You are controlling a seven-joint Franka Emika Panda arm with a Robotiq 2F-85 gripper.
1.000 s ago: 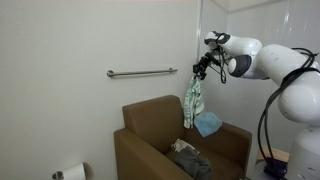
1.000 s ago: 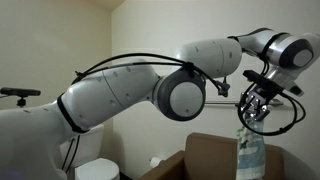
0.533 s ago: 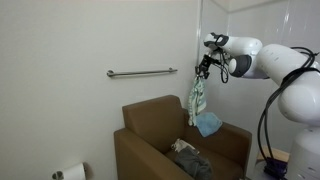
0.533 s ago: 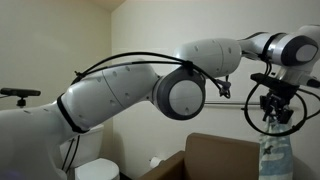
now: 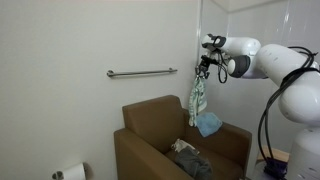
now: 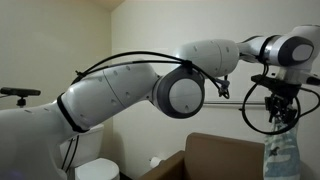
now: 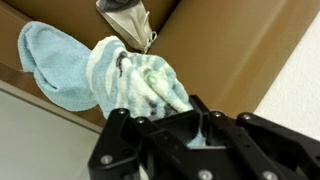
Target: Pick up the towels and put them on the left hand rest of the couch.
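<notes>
My gripper lowers over toward the light blue towel at the armrest (image 5: 208, 124) and releases next, since the patterned towel (image 5: 196, 100) still hangs by the couch's back corner.
My gripper (image 5: 204, 68) is shut on a green-and-white patterned towel (image 5: 196, 100), which hangs straight down above the brown couch (image 5: 150, 120) near its back corner. Both also show in an exterior view, the gripper (image 6: 278, 115) with the towel (image 6: 283, 155) below it. In the wrist view the gripper (image 7: 203, 128) pinches the patterned towel (image 7: 145, 82) between shut jaws. A light blue towel (image 5: 208, 124) lies on the couch by one armrest (image 5: 236, 138) and shows in the wrist view (image 7: 55, 65). A dark grey towel (image 5: 188, 158) lies on the seat.
A metal grab bar (image 5: 141, 72) is fixed to the white wall behind the couch. A toilet-paper roll (image 5: 70, 172) hangs low on the wall. The couch's other armrest (image 5: 140, 152) is bare. The arm's big body (image 6: 130, 95) fills much of an exterior view.
The gripper has carried the patterned towel sideways, toward the right edge of an exterior view. The towels on the couch have not moved.
</notes>
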